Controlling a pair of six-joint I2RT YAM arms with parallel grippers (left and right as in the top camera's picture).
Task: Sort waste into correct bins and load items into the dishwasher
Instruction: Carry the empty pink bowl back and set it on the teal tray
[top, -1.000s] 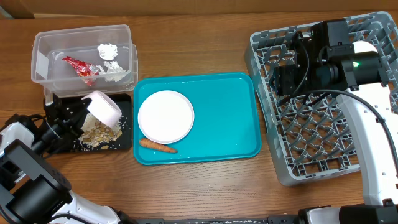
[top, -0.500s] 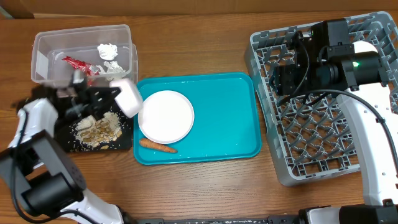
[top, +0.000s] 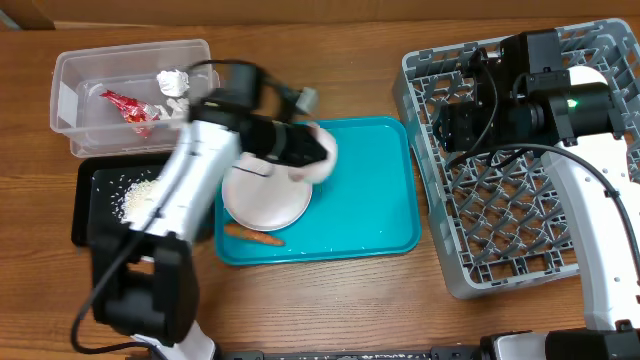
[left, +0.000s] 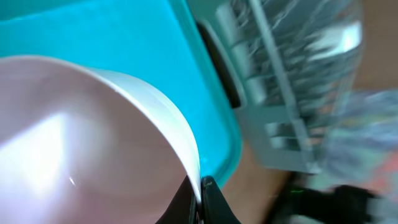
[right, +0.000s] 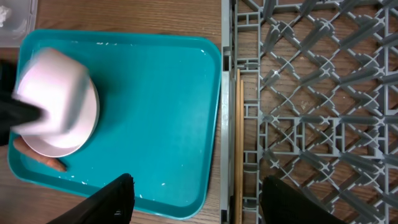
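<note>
I will move my left gripper toward the rack, lower the bowl onto the tray's bare part (top: 352, 165) and let go of the bowl's rim, because the teal tray is bare beside the plate (top: 262, 192).
My left gripper (left: 200, 194) is shut on the rim of the white bowl (top: 315, 155), held over the teal serving tray (top: 370, 190), partly over the white plate (top: 262, 192). The bowl fills the lower left of the left wrist view (left: 81, 143). The carrot (top: 254, 236) lies on the teal tray in front of the plate. Food scraps with rice (top: 135, 195) lie in the black tray (top: 92, 215). Wrappers (top: 125, 108) and tissue (top: 172, 82) are in the clear tub (top: 65, 75). My right gripper (right: 205, 199) is open and empty above the left edge of the grey dish rack (top: 520, 210). Chopsticks (right: 238, 143) lie in the rack.
The right wrist view shows the bowl (right: 59, 93) over the plate (right: 71, 144), with the carrot (right: 45, 163) at the teal tray's (right: 161, 112) near corner. The rack (right: 311, 93) stands close beside the teal tray. A white part of my right arm is above the rack near its far corner.
My left arm has swung right from the black tray to over the teal tray, carrying the white bowl. Scraps stay in the black tray. The right arm has not moved.
</note>
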